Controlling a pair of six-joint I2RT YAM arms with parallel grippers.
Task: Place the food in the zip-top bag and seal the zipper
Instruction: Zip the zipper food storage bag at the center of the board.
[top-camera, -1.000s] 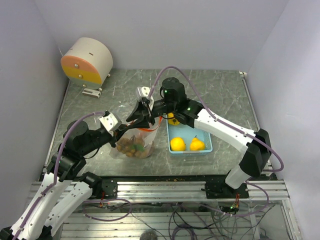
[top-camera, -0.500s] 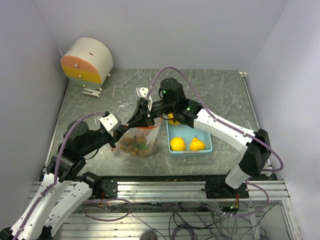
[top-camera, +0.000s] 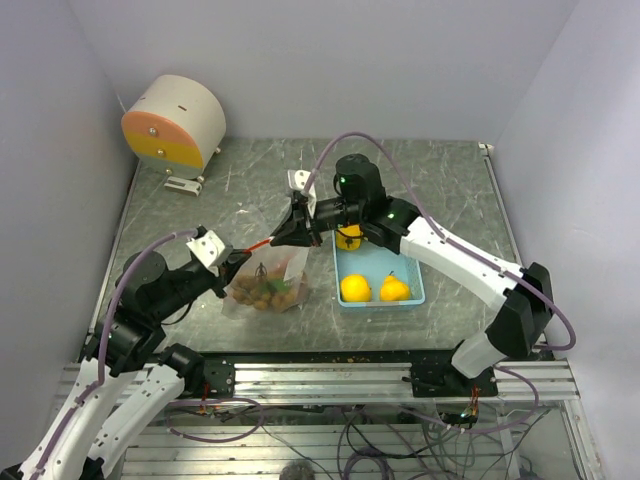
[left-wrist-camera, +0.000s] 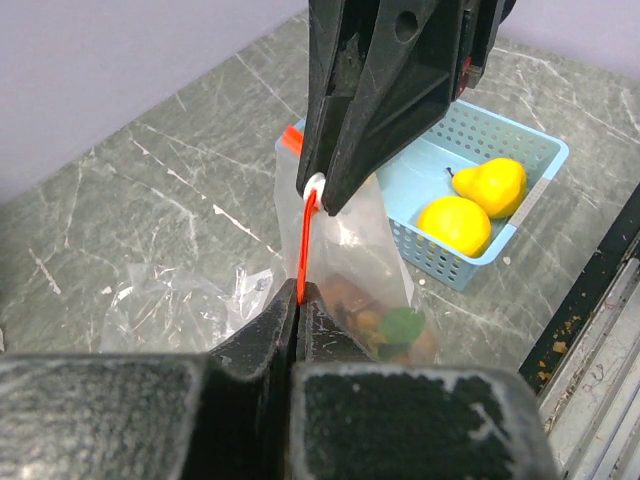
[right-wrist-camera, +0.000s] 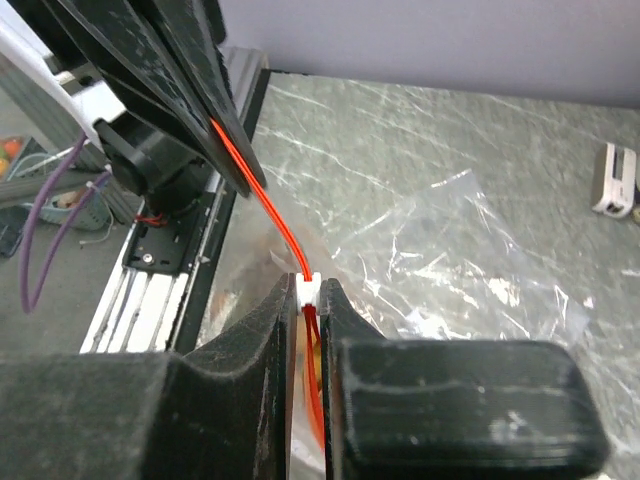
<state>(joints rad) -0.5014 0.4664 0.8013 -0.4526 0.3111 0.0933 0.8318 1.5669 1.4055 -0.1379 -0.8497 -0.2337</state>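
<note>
My right gripper draws the white slider (right-wrist-camera: 309, 287) away from my left gripper next, to the red zipper's loose end, toward the tray.
A clear zip-top bag (top-camera: 268, 283) with a red zipper strip (top-camera: 262, 242) hangs between my two grippers, its bottom resting on the table. It holds small brown balls and brown lumps (top-camera: 262, 293) with a green leaf (left-wrist-camera: 402, 325). My left gripper (top-camera: 238, 257) is shut on one end of the zipper strip (left-wrist-camera: 300, 262). My right gripper (top-camera: 291, 229) is shut on the white slider (right-wrist-camera: 309, 287), seen also in the left wrist view (left-wrist-camera: 314, 185). Two yellow fruits (top-camera: 355, 288) (top-camera: 394, 289) lie in the light blue tray (top-camera: 414, 298); another fruit (top-camera: 347, 239) is partly hidden under my right arm.
A round beige and orange device (top-camera: 175, 122) stands at the back left. A small white object (top-camera: 298, 180) lies behind the bag. A crumpled clear plastic sheet (left-wrist-camera: 165, 300) lies on the table beside the bag. The metal rail (top-camera: 330, 375) runs along the near edge.
My right gripper has moved right and back with the slider, and my left gripper has pulled back to the left. The red strip is now stretched taut between them.
</note>
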